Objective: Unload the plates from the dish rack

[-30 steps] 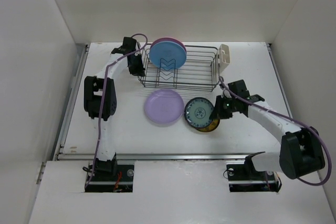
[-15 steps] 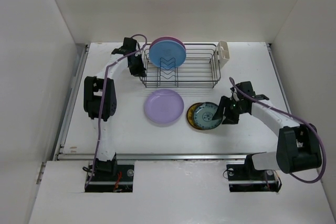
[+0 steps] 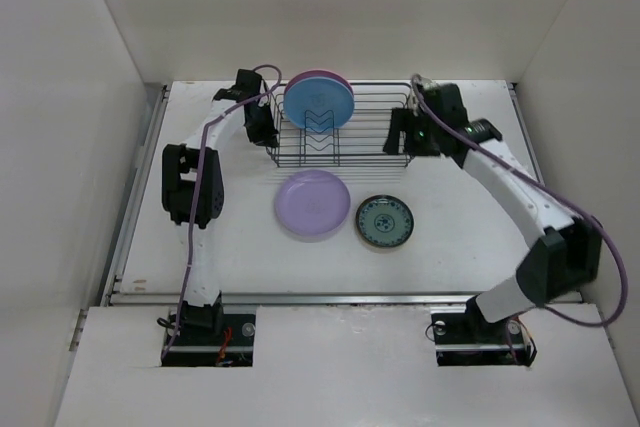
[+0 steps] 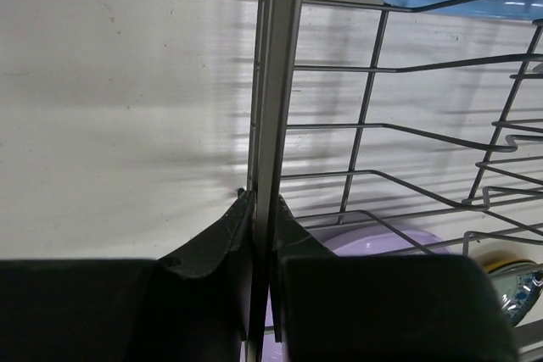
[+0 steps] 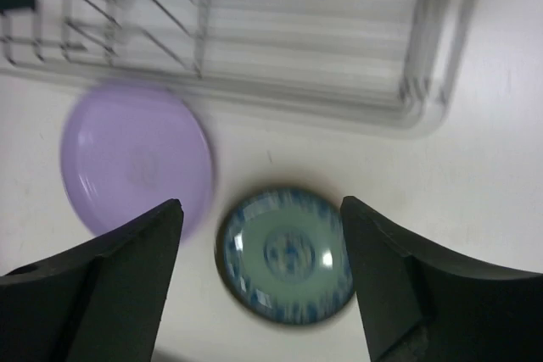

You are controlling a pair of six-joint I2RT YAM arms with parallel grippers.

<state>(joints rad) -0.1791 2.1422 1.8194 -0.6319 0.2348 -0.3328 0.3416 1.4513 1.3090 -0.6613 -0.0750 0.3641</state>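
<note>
Next, my right gripper moves outward and down onto the blue plate's facing rim (image 3: 351,99), as that rim stands below it, to its left in the top view.
The dish rack (image 3: 345,137) stands at the back of the table. In it a blue plate (image 3: 318,103) stands upright, with a pink plate (image 3: 334,77) just behind it. A lavender plate (image 3: 313,204) lies flat on the table in front of the rack. Beside it lies a teal patterned plate (image 3: 384,222), and a golden-yellow rim (image 4: 487,258) shows under it. My left gripper (image 3: 264,128) is shut on the rack's left end wire (image 4: 270,125). My right gripper (image 3: 398,137) hangs open and empty over the rack's right end. In its wrist view the teal plate (image 5: 286,253) lies far below.
White walls close in the table on the left, back and right. A raised lip runs along the table's near edge (image 3: 330,297). Both arm bases sit below that lip.
My right gripper has opened and let go of the teal plate, which now lies flat on the yellow one. That arm then swung up and back to the rack's right end. The left arm has held still.
</note>
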